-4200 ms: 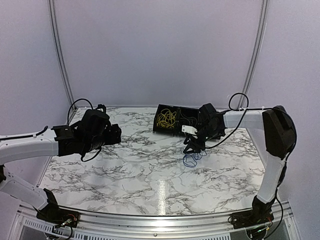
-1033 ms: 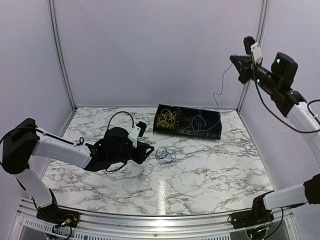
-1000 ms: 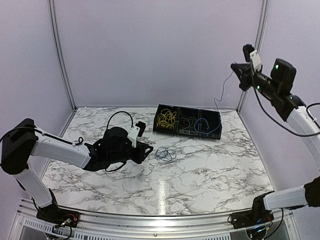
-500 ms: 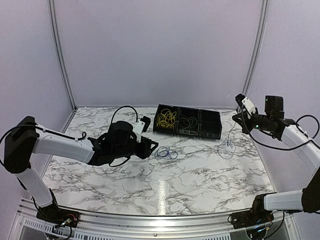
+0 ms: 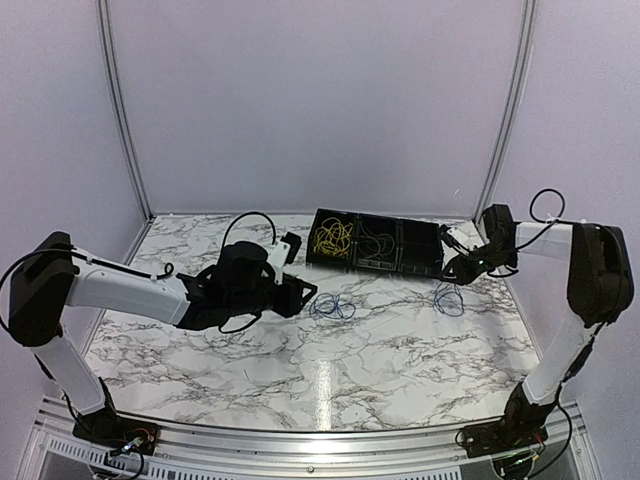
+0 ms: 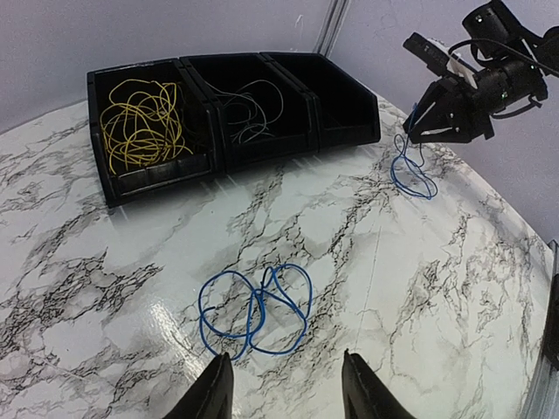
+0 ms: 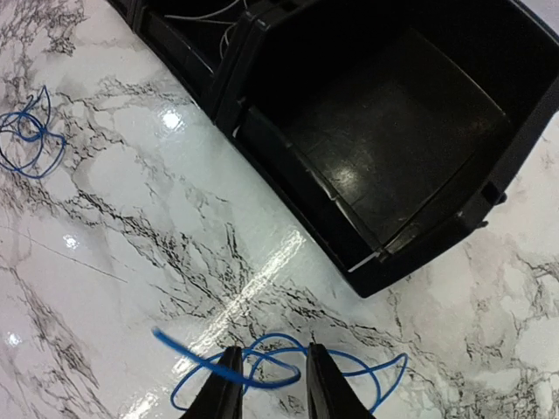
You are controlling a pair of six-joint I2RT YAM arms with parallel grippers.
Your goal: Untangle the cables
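Next I need to lower my right gripper to the second blue cable's loops (image 5: pixel 448 298) (image 7: pixel 278 356) near the empty section of the black bin.
Two blue cables lie on the marble table. One coil (image 5: pixel 330 307) (image 6: pixel 253 310) sits just beyond my left gripper (image 5: pixel 292 297) (image 6: pixel 284 397), which is open and low over the table with nothing between its fingers. The other blue cable (image 5: pixel 449 298) (image 7: pixel 288 367) lies by the right end of the black bin (image 5: pixel 375 268). My right gripper (image 5: pixel 456 270) (image 7: pixel 272 388) hangs over it, open, with a strand passing loosely between the fingers. Yellow cables (image 5: pixel 332 238) (image 6: pixel 140 122) fill the bin's left compartment. A thin pale grey cable (image 6: pixel 249 109) lies in the middle one.
The bin (image 7: pixel 288 183) has three compartments; the right one is empty and sits just beyond my right gripper. Purple walls close in the table at the back and sides. The right wall stands near the right arm.
The right arm has come down from high up, carrying a dangling blue cable to the table beside the bin, and its jaws have parted. The left gripper has opened wider by the other coil.
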